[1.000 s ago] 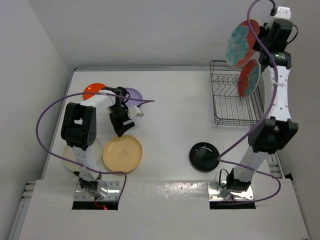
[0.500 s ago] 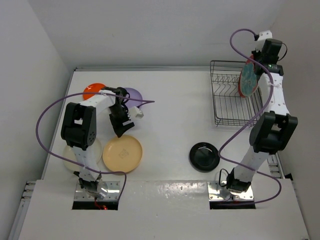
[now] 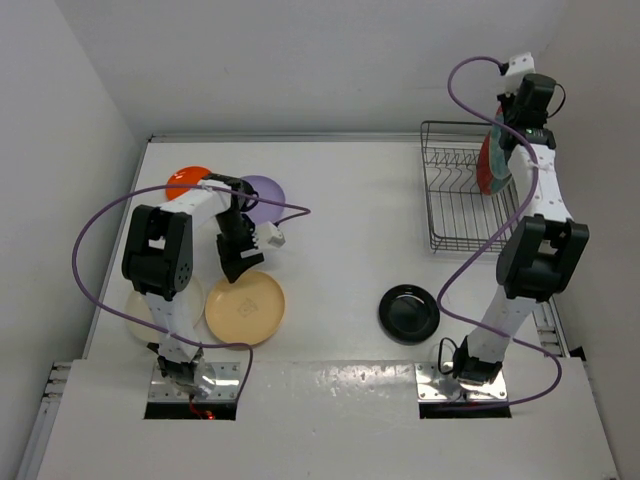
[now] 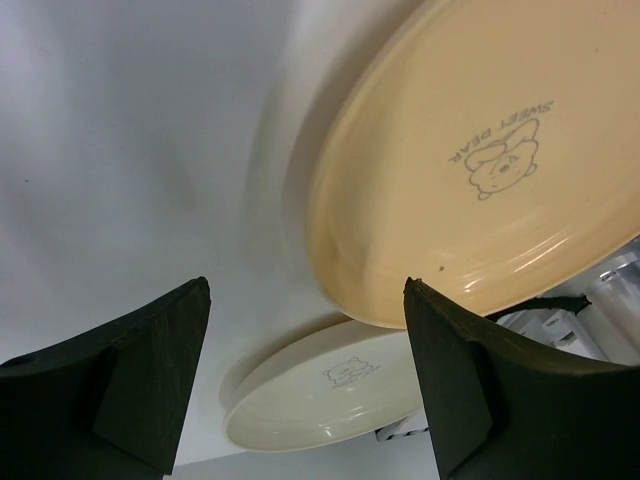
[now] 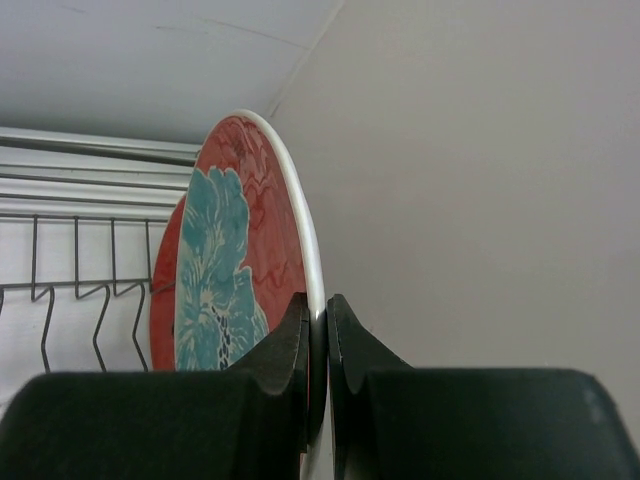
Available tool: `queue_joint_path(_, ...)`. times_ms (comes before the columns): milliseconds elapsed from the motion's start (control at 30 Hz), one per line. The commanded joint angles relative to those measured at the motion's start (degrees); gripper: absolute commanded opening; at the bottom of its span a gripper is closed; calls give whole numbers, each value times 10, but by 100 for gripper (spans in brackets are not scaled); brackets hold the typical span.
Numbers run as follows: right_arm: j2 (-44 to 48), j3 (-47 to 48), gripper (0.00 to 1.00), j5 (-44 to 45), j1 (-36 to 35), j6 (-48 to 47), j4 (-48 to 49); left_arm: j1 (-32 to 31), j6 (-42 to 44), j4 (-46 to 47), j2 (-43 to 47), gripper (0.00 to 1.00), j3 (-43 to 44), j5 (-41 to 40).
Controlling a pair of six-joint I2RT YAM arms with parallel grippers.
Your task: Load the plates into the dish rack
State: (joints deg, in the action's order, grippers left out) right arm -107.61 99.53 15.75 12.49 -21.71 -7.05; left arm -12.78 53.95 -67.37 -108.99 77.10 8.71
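Note:
The second red plate occupies the dish rack's end, so next my right gripper needs to shift to the left in the top view and lower the held plate into the dish rack's empty wires [image 3: 466, 181] [image 5: 115, 298].
My right gripper [image 5: 318, 312] is shut on the white rim of a red plate with teal flowers [image 5: 235, 260], holding it upright at the right end of the dish rack [image 3: 462, 205]. A second red plate [image 5: 163, 300] stands just behind it. My left gripper [image 3: 240, 264] is open and hangs low over the far edge of the pale yellow plate [image 3: 245, 308], with nothing between its fingers. The cream-white plate [image 4: 340, 395] lies beside the yellow one, mostly hidden under the left arm in the top view. The orange plate [image 3: 185, 179], lavender plate [image 3: 266, 187] and black plate [image 3: 408, 312] lie flat on the table.
The rack's wire prongs [image 5: 70, 290] stand to the left of the red plates. A side wall [image 5: 480, 200] rises close to the right of the held plate. Purple cables loop over both arms.
The right arm brought the red plate down from high above the rack to its right end, edge-on beside the other red plate. The left gripper shifted slightly toward the yellow plate.

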Motion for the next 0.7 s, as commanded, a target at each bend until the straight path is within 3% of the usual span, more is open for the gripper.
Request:
queue_joint_path(0,13,55,0,19,-10,-46,145,-3,27,-29,11,83,11,10)
queue_joint_path(433,11,-75,0,-3,-17,35,143,-15,0,20,-5,83,-50,22)
queue_joint_path(667,-15,-74,0,-5,-15,92,133,-15,0,25,-5,79,-63,32)
